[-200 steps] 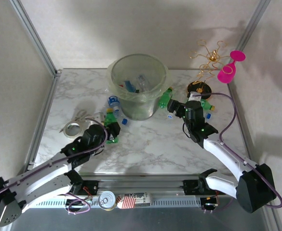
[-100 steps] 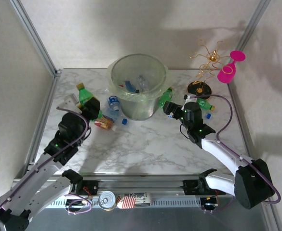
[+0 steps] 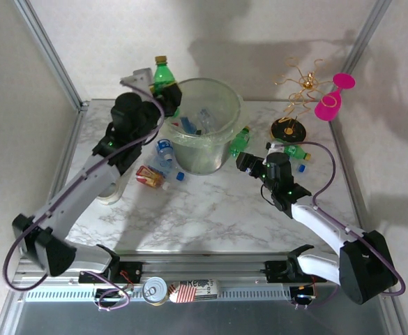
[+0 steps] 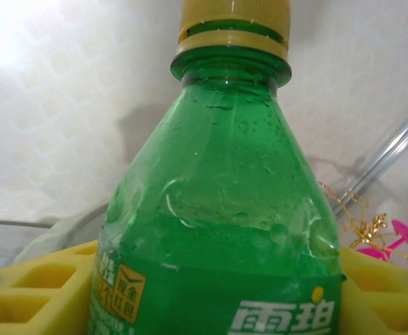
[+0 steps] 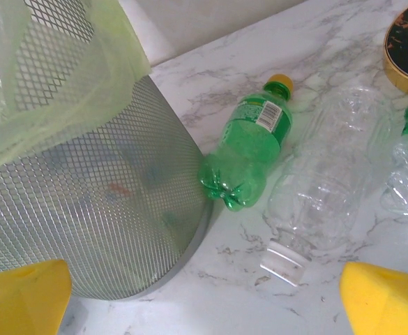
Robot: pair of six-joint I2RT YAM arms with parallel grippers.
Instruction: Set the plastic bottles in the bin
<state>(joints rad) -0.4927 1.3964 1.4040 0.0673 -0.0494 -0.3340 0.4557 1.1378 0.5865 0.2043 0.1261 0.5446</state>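
The bin's opening [image 3: 205, 112] is beside and below my left gripper, so my left gripper next needs to swing over the bin's rim, tip down into that opening and let go of the green bottle.
My left gripper [image 3: 164, 92] is shut on a green bottle [image 3: 162, 72] with an orange cap, held upright above the left rim of the bin [image 3: 205, 158]. The left wrist view shows that bottle [image 4: 217, 230] close up between the yellow pads [image 4: 29, 296]. A few bottles lie inside the bin. My right gripper [image 3: 249, 165] stands open, low over the table right of the bin [image 5: 85, 202]. Ahead of it lie a green bottle [image 5: 249, 143] touching the bin's foot and a clear bottle [image 5: 326, 181] with a white cap. A clear blue-capped bottle [image 3: 163, 151] lies left of the bin.
A gold wire stand [image 3: 298, 98] on a black base and a pink wine glass [image 3: 333, 98] stand at the back right. Another green bottle [image 3: 296, 151] lies near the base. A crushed red-orange item [image 3: 150, 177] and a loose blue cap [image 3: 180, 176] lie front-left of the bin. A tin can [image 3: 155, 289] sits by the rail.
My left arm has carried the green bottle from the table left of the bin up and back to above the bin's left rim. The right gripper has shifted only slightly.
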